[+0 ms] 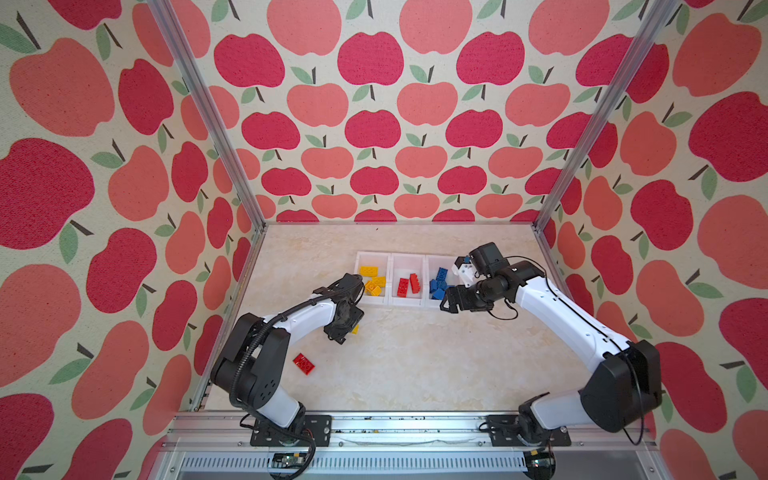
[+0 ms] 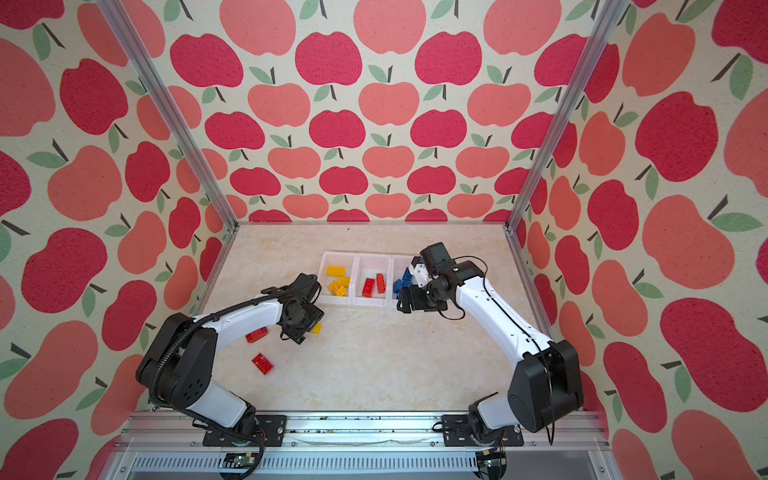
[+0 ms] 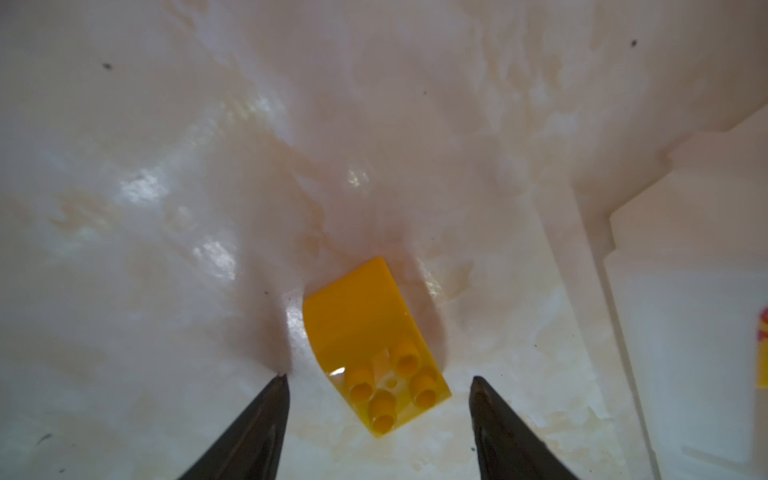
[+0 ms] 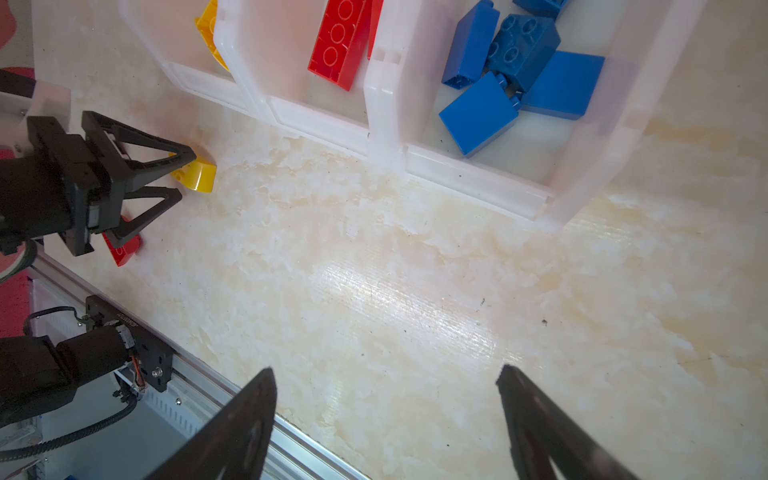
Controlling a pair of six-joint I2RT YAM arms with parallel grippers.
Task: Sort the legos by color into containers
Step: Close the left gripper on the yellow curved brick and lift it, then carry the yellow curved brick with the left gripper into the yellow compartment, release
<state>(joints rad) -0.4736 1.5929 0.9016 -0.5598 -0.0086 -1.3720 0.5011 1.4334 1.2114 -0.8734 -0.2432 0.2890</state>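
Note:
The studded end of the yellow lego is already between my left gripper's open fingers, so my left gripper should next move slightly outward onto that end and close.
A yellow rounded lego lies on the table between the open fingers of my left gripper, with a gap on each side. In both top views that gripper is low over the brick, in front of the containers. The left bin holds yellow legos, the middle bin red ones, the right bin blue ones. My right gripper hangs open and empty over bare table in front of the blue bin. Two red legos lie loose near the left arm.
The aluminium rail with both arm bases runs along the table's front edge. Apple-patterned walls close off the left, right and back. The left arm's forearm hides one of the loose red bricks in a top view.

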